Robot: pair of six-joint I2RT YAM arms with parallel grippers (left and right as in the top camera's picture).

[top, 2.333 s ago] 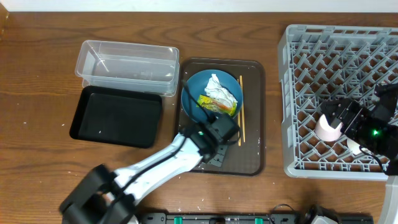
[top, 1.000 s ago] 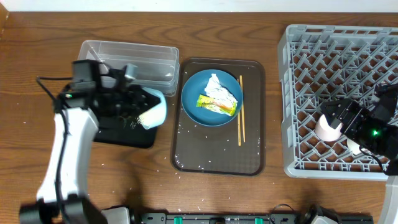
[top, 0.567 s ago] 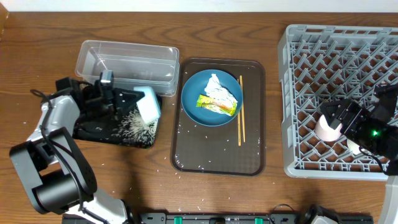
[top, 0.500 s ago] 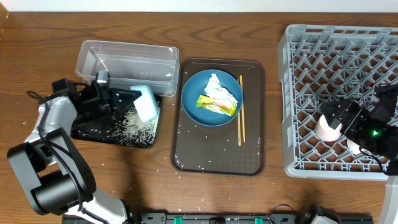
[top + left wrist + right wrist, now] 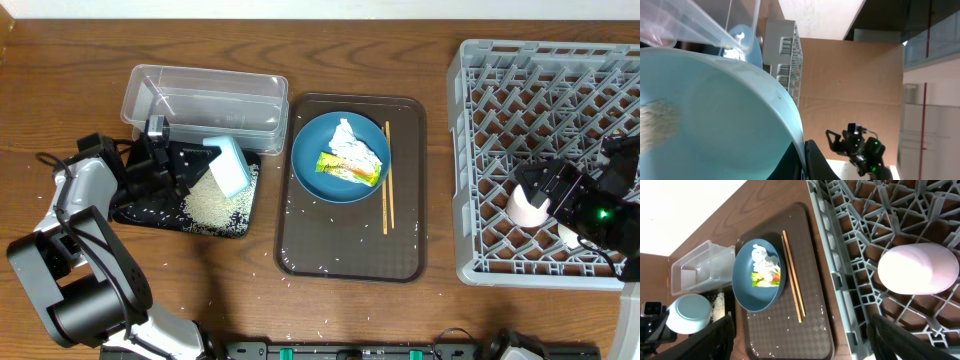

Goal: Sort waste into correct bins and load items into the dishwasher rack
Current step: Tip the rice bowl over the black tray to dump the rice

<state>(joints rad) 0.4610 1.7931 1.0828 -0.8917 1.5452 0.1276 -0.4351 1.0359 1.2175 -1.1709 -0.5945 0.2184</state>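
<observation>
The left gripper has to swing across and down next and level the bowl [image 5: 230, 166], because the bare near part of the serving tray is below and to its right in the overhead view.
My left gripper [image 5: 200, 158] is shut on the rim of the pale bowl [image 5: 230, 166] and holds it tipped on its side over the black tray [image 5: 140, 205]. A heap of rice [image 5: 213, 200] lies in that tray. In the left wrist view the bowl [image 5: 715, 115] fills the lower left of the frame, with my gripper [image 5: 804, 161] pinching its rim. The blue plate [image 5: 330, 180] holds the tissue [image 5: 350, 140] and the wrapper [image 5: 350, 168]. Chopsticks [image 5: 387, 180] lie beside it. My right gripper [image 5: 548, 205] is open over the rack [image 5: 480, 120], by a pink cup [image 5: 525, 207].
The clear tub [image 5: 205, 100] stands behind the black tray. The plate and chopsticks rest on a brown serving tray [image 5: 350, 250] with scattered rice grains. The right wrist view shows the pink cup [image 5: 920, 270], the plate [image 5: 760, 275] and my open gripper [image 5: 800, 322].
My left arm carried the bowl from the brown tray to the black tray and tipped it; rice has poured into a heap in the black tray. The right arm has not moved.
</observation>
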